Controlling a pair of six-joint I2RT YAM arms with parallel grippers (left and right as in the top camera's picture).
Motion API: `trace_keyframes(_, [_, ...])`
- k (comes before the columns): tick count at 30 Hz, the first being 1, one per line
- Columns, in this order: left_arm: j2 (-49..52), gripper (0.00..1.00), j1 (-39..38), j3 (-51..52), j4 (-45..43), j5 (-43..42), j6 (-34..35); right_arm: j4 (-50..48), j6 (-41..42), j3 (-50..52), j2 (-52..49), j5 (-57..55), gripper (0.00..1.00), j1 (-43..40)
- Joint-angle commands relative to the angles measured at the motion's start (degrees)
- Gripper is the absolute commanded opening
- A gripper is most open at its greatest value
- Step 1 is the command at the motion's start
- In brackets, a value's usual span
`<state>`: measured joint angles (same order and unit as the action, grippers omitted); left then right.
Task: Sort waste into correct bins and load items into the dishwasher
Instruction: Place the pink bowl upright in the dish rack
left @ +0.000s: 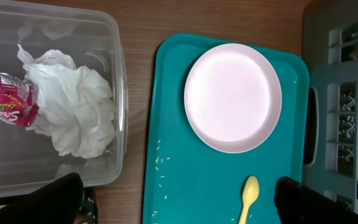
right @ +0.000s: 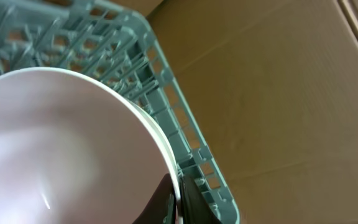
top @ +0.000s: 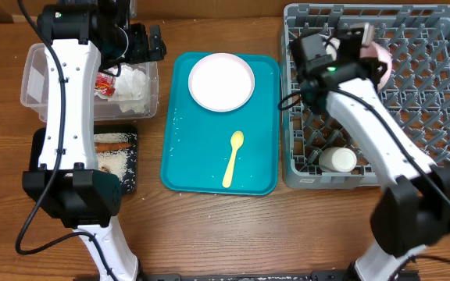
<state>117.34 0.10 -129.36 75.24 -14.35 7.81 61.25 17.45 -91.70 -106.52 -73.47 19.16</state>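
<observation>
I need to move my right gripper down toward the rack's side by the teal tray [top: 180, 148] and let go of the bowl, because that side is below the gripper and to its left in the overhead view.
My right gripper [top: 359, 39] [right: 178, 200] is shut on the rim of a white bowl [top: 379, 61] [right: 55, 143], held tilted over the far side of the grey dish rack [top: 436, 94] [right: 123, 56]. A small white cup [top: 338, 160] lies in the rack's near left part. My left gripper [top: 148, 43] [left: 179, 205] is open and empty, above the gap between the clear tub [top: 31, 74] [left: 104, 25] and the teal tray [top: 180, 148] [left: 185, 180]. The tub holds the napkin [top: 133, 84] [left: 73, 112] and the wrapper [top: 105, 84] [left: 5, 104]. The white plate [top: 221, 82] [left: 233, 96] and yellow spoon [top: 234, 158] [left: 248, 196] lie on the teal tray.
The black tray [top: 130, 176] in front of the tub holds rice grains [top: 116, 162] and an orange-brown scrap [top: 114, 141]. A few rice grains [left: 161, 163] lie scattered on the teal tray. The left arm's white links hide part of the tub and the black tray.
</observation>
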Motion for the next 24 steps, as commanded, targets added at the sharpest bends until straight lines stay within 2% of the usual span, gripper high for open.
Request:
trace_keyframes(1, [-0.24,1.0,-0.07,-0.92,-0.07,-0.07,0.55,1.27,-0.17,-0.17,-4.04,-4.68,0.04,1.14])
trace_keyframes(10, [-0.24,1.0,-0.07,-0.92,-0.07,-0.07,0.55,2.47,-0.15,-0.15,-10.8,-6.58,0.04,1.03])
trace_keyframes(24, [-0.24,1.0,-0.07,-0.92,-0.07,-0.07,0.55,3.48,-0.13,-0.15,-11.21,-7.82,0.04,5.75])
